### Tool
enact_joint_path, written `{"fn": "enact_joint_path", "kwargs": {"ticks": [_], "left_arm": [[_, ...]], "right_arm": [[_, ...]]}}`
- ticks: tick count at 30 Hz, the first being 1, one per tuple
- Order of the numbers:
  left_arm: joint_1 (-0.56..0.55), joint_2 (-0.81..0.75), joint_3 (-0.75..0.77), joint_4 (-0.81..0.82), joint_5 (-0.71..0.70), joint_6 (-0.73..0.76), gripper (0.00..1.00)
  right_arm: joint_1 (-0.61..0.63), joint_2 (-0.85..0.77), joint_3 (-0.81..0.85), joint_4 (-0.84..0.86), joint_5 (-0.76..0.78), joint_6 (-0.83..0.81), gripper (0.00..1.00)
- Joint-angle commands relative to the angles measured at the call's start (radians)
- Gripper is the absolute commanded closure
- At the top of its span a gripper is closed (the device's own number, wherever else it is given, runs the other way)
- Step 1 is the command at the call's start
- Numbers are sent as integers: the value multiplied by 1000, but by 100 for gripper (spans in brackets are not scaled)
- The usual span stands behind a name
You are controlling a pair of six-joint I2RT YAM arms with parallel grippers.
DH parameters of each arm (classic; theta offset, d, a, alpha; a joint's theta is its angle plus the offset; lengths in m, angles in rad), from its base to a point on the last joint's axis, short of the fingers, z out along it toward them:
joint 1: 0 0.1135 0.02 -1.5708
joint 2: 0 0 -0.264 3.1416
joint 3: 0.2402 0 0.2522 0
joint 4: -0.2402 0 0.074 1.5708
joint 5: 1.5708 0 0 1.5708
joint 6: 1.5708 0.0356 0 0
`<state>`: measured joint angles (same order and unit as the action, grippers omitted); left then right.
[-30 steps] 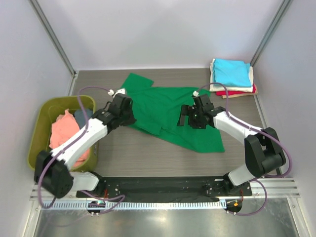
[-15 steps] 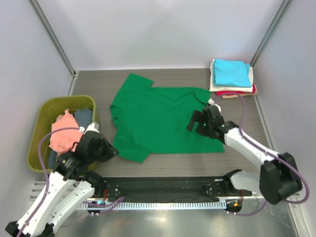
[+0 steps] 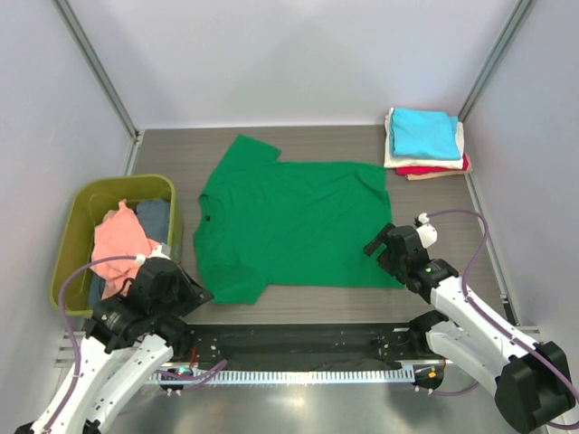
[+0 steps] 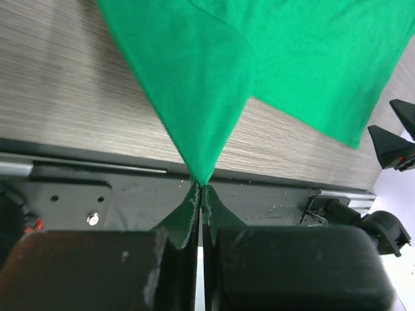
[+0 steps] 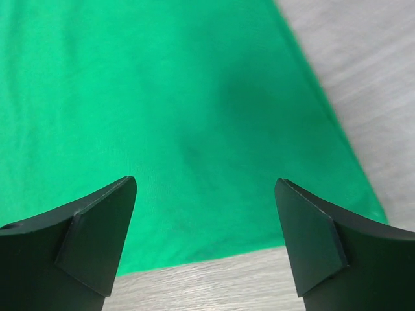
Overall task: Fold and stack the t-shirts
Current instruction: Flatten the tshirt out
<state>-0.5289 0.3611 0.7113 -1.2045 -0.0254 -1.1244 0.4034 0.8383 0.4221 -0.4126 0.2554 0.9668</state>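
Observation:
The green t-shirt's near hem corner [image 3: 396, 284] [image 5: 379, 216] lies flat below and back from my right gripper, so the gripper will next move its open fingers down and back around that corner.
A bright green t-shirt [image 3: 289, 226] lies spread flat in the middle of the table. My left gripper [image 3: 204, 293] sits at its near left sleeve. In the left wrist view that gripper [image 4: 201, 188] is shut on a pulled-out point of the green cloth [image 4: 194, 78]. My right gripper [image 3: 374, 246] hovers over the shirt's near right corner. It stands open [image 5: 206, 183] above the hem of the green cloth [image 5: 162, 97], with nothing between its fingers.
A folded stack at the back right has a cyan t-shirt [image 3: 423, 131] on top, cream [image 3: 396, 161] and red [image 3: 441, 169] below. The olive tub [image 3: 127, 181] at the left holds a salmon-pink shirt [image 3: 118, 244] and a dark blue-grey one [image 3: 156, 217]. A black base rail [image 3: 298, 342] runs along the near edge.
My left arm has drawn back to the near left with the cloth, and the bunched shirt now lies spread flat. My right gripper has moved nearer, to the shirt's near right corner.

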Motion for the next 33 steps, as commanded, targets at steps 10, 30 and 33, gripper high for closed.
{"fn": "enact_joint_path", "kwargs": {"ticks": [10,30,33], "left_arm": [[-2,177,-93,348,82,58,100],[1,556,-6,600,71,290,100],[1,579,-1,615,76,293,100]], "right_arm": [[14,24,47,-298,209,171,8],[22,101,4,-308,136,230,81],[22,93,-5,-295,122,213,95]]}}
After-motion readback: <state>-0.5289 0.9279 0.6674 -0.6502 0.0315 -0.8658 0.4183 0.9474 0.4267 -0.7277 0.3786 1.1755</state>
